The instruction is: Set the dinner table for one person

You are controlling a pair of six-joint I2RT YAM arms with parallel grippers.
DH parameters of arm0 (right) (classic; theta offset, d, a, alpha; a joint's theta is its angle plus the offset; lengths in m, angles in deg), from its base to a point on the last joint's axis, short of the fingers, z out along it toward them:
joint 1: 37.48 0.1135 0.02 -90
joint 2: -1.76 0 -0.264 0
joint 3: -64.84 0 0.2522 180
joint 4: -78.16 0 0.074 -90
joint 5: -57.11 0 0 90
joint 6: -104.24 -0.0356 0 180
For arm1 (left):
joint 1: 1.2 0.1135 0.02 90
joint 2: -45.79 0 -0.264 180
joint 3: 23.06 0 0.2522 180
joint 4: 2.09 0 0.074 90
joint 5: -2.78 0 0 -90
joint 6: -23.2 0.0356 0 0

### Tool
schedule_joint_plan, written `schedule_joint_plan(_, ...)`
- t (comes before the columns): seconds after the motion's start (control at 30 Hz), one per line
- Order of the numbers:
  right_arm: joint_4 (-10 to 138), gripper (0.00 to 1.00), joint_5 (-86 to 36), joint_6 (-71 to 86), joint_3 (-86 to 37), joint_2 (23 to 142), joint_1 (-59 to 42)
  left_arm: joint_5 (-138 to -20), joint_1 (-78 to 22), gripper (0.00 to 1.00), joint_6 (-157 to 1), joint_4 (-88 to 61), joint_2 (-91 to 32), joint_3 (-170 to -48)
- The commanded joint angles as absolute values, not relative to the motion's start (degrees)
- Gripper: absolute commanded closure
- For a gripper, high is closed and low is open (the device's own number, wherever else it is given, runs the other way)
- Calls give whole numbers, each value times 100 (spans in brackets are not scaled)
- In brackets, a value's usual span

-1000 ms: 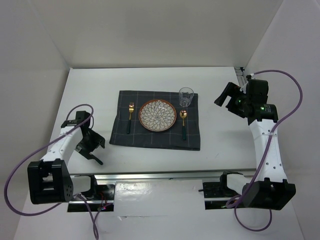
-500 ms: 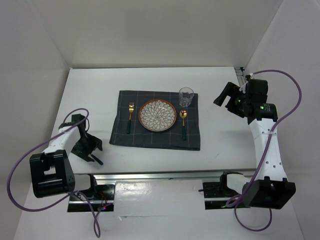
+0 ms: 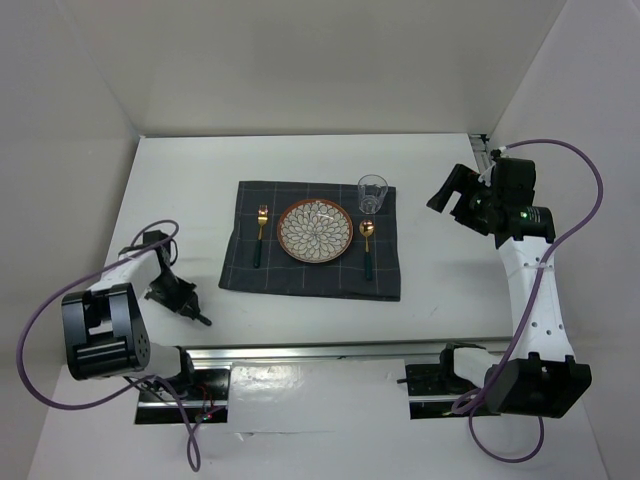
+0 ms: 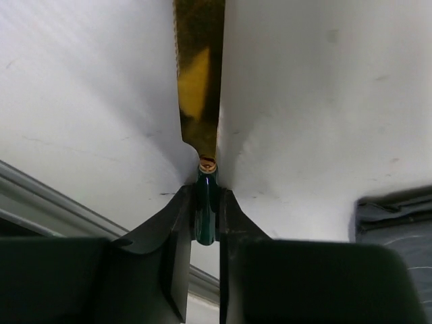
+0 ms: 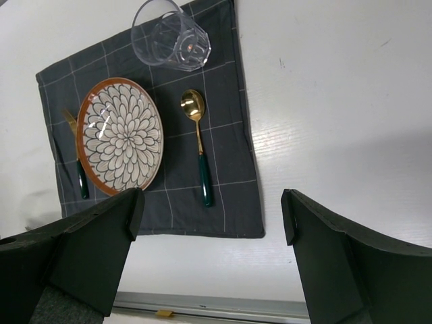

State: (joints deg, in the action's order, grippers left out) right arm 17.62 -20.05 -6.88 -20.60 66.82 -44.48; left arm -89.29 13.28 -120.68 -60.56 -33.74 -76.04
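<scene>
The placemat's edge strip [image 3: 384,252] by the spoon is bare, so the knife goes up across over the plate and down there next with my left gripper.
On the white dinner table [image 3: 300,160], my left gripper [image 3: 172,296] is down at the near left and shut on the dark green handle of a gold-bladed knife [image 4: 200,74]. The handle sits between the fingertips of that gripper [image 4: 206,196], and the blade points away over the bare tabletop. The knife's handle end [image 3: 201,320] sticks out toward the front rail. My right gripper [image 3: 450,194] hangs open above the table's right side, and in its own view the gripper [image 5: 210,202] holds nothing.
A dark grey checked placemat [image 3: 312,282] lies mid-table. It carries a patterned plate [image 3: 315,231], a fork [image 3: 262,232] to its left, a spoon [image 3: 368,245] to its right and a clear glass [image 3: 372,192]. An aluminium rail [image 3: 330,350] edges the front.
My left arm has drawn back toward the near left and dropped lower. Its jaws went from wide apart to shut on the knife handle. The right arm has not moved.
</scene>
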Motion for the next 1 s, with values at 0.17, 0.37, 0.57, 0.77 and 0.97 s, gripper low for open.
schedule_joint_plan(0.17, 1905, 5, -1962, -615, -2319, 6663, -4425, -9636, 312, 100, -11392, -6357, -2902, -9276)
schedule_joint_plan(0.37, 1905, 5, -2033, -615, -2266, 6663, -4425, -9426, -1603, 100, -10687, -6663, -3102, -10711)
schedule_joint_plan(0.57, 1773, 5, -2322, -667, -2319, 6610, -4425, -9004, -3678, 100, -11100, -6718, -4514, -12170)
schedule_joint_plan(0.77, 1650, 5, -2630, -869, -2319, 6303, -4425, -8749, -4892, 100, -11609, -6472, -6168, -13919)
schedule_joint_plan(0.97, 1369, 5, -2911, -983, -2319, 6039, -4425, -8529, -5148, 100, -12023, -6182, -7732, -15132)
